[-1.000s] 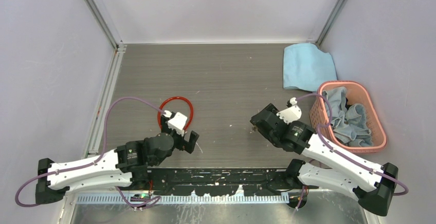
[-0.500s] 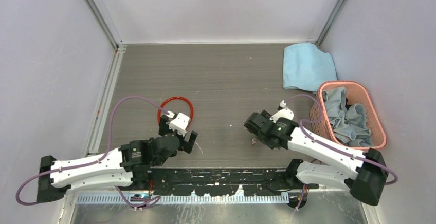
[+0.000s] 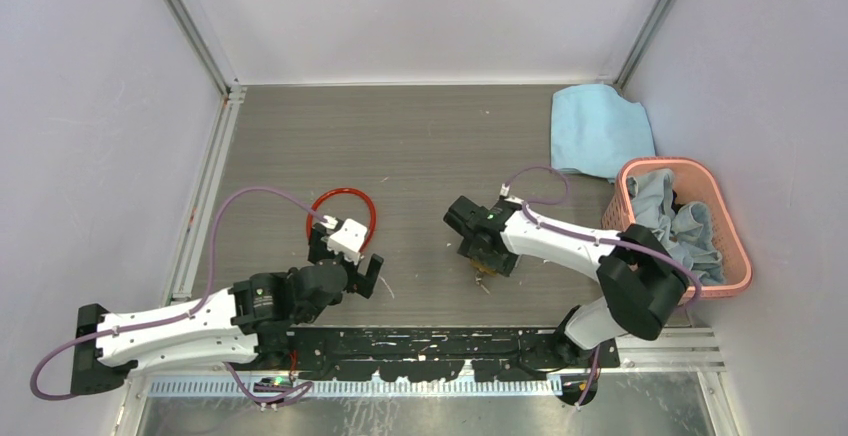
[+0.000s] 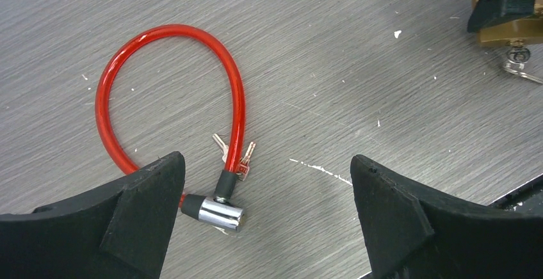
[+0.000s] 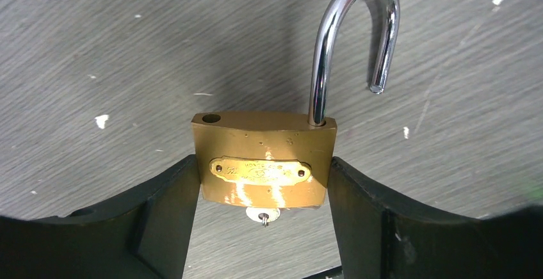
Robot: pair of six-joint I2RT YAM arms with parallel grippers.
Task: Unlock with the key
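The right gripper carries the unlocked padlock outward and left in the top view next, lowers it and releases it, as clear tabletop lies there.
My right gripper (image 5: 266,186) is shut on the body of the brass padlock (image 5: 264,164), one finger on each side, low over the table. The steel shackle (image 5: 349,29) stands swung open, its free end out of the body. The key (image 5: 262,215) sits in the keyhole at the padlock's bottom, only its silvery head and ring showing. In the top view the padlock (image 3: 485,264) is under the right gripper (image 3: 480,254), with the key (image 3: 484,282) trailing toward the near edge. My left gripper (image 4: 266,208) is open and empty above the red cable lock (image 4: 238,93).
The cable lock's chrome end (image 4: 221,214) lies by my left finger, with another small pair of keys (image 4: 235,156) beside the cable. A pink basket (image 3: 735,246) of grey cloths stands at the right. A light blue cloth (image 3: 595,131) lies at the back right.
My right arm has swung left and folded in, turning the wrist and carrying the padlock a little left and nearer. The left arm has barely moved.
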